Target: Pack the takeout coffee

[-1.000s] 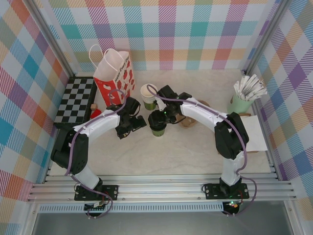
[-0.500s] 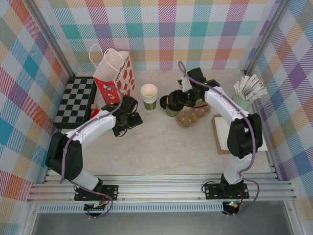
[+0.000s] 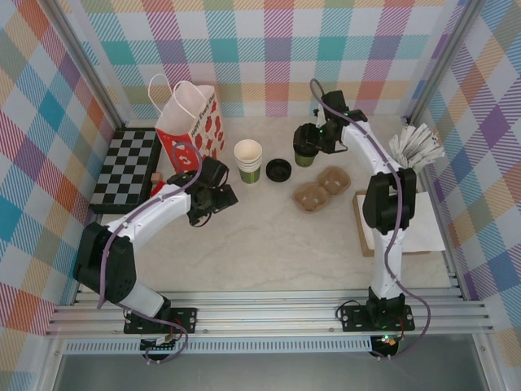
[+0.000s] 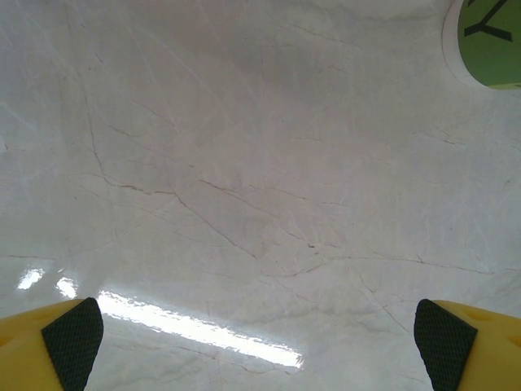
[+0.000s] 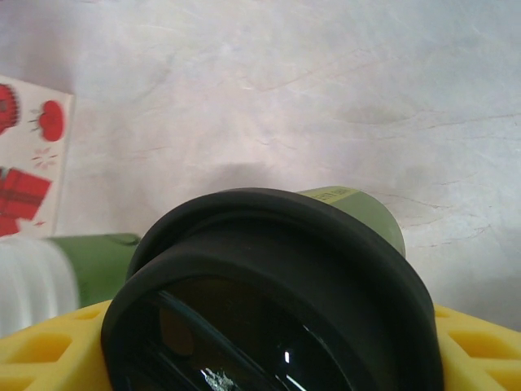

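The right gripper will next move away from the loose black lid and lower the cup onto the bare tabletop outward of the cardboard carrier, because that spot is clear.
The takeout coffee [image 3: 304,155], a small green cup with a black lid [image 5: 269,301], hangs off the table near the back wall. My right gripper [image 3: 314,143] is shut on it. In the right wrist view the yellow fingers [image 5: 480,346] press the cup from both sides, the gripper [image 5: 264,358] centred on the lid. The red-and-white paper bag [image 3: 192,122] stands open at the back left, well to the left of the cup. My left gripper [image 3: 213,195] hovers low in front of the bag, open; its fingertips [image 4: 75,340] have bare tabletop between them.
A stack of lidless green cups [image 3: 248,160] and a loose black lid [image 3: 278,169] lie between bag and coffee. A cardboard cup carrier [image 3: 321,187] sits below the held cup. A cup of sachets [image 3: 411,155], a white sheet [image 3: 411,224] and a chessboard [image 3: 124,167] line the sides.
My right arm has lifted the coffee from the table's middle and swung it back and to the right, past the carrier. The left arm has shifted only slightly.
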You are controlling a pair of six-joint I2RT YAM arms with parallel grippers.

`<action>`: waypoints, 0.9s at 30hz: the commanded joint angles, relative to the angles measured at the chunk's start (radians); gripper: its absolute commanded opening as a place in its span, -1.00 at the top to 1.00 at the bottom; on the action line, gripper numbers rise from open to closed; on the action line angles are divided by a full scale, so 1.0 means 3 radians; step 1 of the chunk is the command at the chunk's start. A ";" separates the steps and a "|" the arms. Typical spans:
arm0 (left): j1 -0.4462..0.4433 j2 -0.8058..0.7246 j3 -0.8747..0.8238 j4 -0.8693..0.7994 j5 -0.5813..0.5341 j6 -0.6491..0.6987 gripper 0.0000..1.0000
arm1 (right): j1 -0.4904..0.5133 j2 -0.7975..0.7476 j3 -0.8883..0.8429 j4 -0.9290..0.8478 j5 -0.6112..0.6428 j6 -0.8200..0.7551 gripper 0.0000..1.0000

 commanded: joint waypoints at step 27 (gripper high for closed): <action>0.0024 -0.0034 -0.0080 0.0066 0.0111 0.0115 -1.00 | -0.0277 0.1137 0.1570 -0.0530 0.0169 0.0456 -0.44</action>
